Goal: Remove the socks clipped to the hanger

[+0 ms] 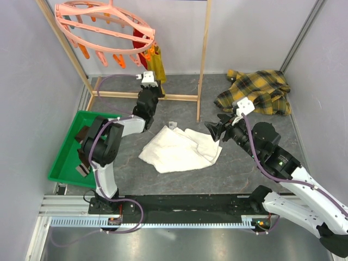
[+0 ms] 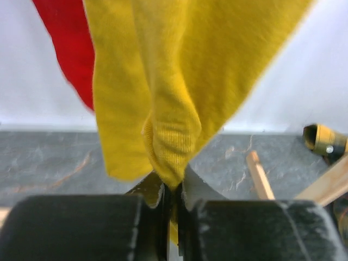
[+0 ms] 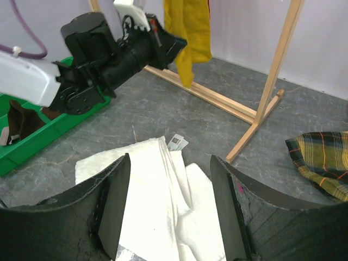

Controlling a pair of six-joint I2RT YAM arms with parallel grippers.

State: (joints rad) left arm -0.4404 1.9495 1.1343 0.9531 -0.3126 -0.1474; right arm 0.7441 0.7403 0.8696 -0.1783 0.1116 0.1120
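The yellow sock needs to be released over the green tray (image 1: 77,148), because a dark brown sock already lies there. My left gripper needs to pull back from the hanger (image 1: 103,24) and move over there next.
The salmon-pink hanger (image 1: 103,24) hangs at the top left with orange clips below it. A mustard yellow sock (image 1: 157,64) and a red sock (image 1: 143,48) hang from its right side. My left gripper (image 1: 153,82) is shut on the lower end of the yellow sock (image 2: 163,98); the red sock (image 2: 68,49) hangs behind it. The yellow sock also shows in the right wrist view (image 3: 187,32). My right gripper (image 3: 169,209) is open and empty above the white towel (image 3: 163,190). A dark brown sock (image 3: 22,117) lies in the green tray.
A wooden frame rack (image 1: 204,60) stands around the hanger, with a floor bar (image 1: 147,95). The green tray (image 1: 68,149) is at the left. A white towel (image 1: 179,148) lies mid-table. A yellow-black plaid shirt (image 1: 255,89) lies at the back right.
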